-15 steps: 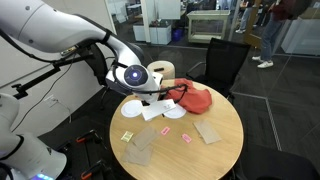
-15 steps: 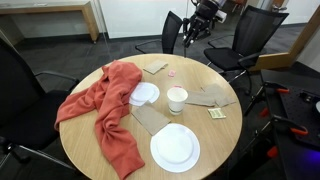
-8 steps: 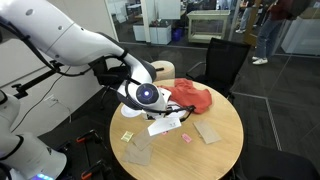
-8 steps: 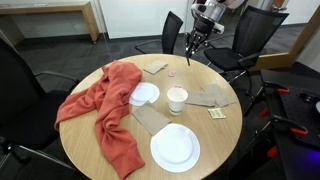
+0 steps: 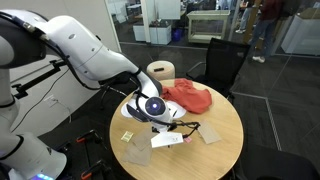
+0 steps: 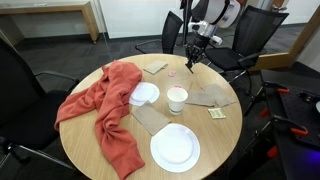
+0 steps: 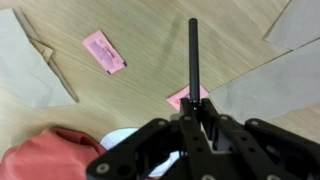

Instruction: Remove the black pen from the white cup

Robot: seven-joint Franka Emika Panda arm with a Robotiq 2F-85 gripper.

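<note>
I will lower my gripper slightly, away from the red cloth, before I let go of the black pen over empty wood, apart from the white cup (image 6: 177, 98).
My gripper (image 7: 193, 106) is shut on the black pen (image 7: 193, 55), which sticks straight out past the fingertips over the wooden table. In an exterior view the gripper (image 6: 196, 50) hangs above the far edge of the round table with the thin pen (image 6: 189, 58) pointing down from it. The white cup (image 6: 177, 98) stands upright near the table's middle, apart from the pen and closer to the camera. In an exterior view the gripper (image 5: 157, 108) is low over the table, and the arm hides the cup.
A red cloth (image 6: 110, 105) drapes over one side of the table (image 6: 225, 140). Two flat white discs (image 6: 175, 148) (image 6: 145, 93), brown paper pieces (image 6: 205, 98) and pink packets (image 7: 104, 52) lie on it. A tan cylinder (image 5: 160, 72) stands behind. Office chairs (image 6: 245, 45) surround the table.
The arm has swung lower and forward over the table with the pen held in the gripper. The cup, cloth and discs have not moved.
</note>
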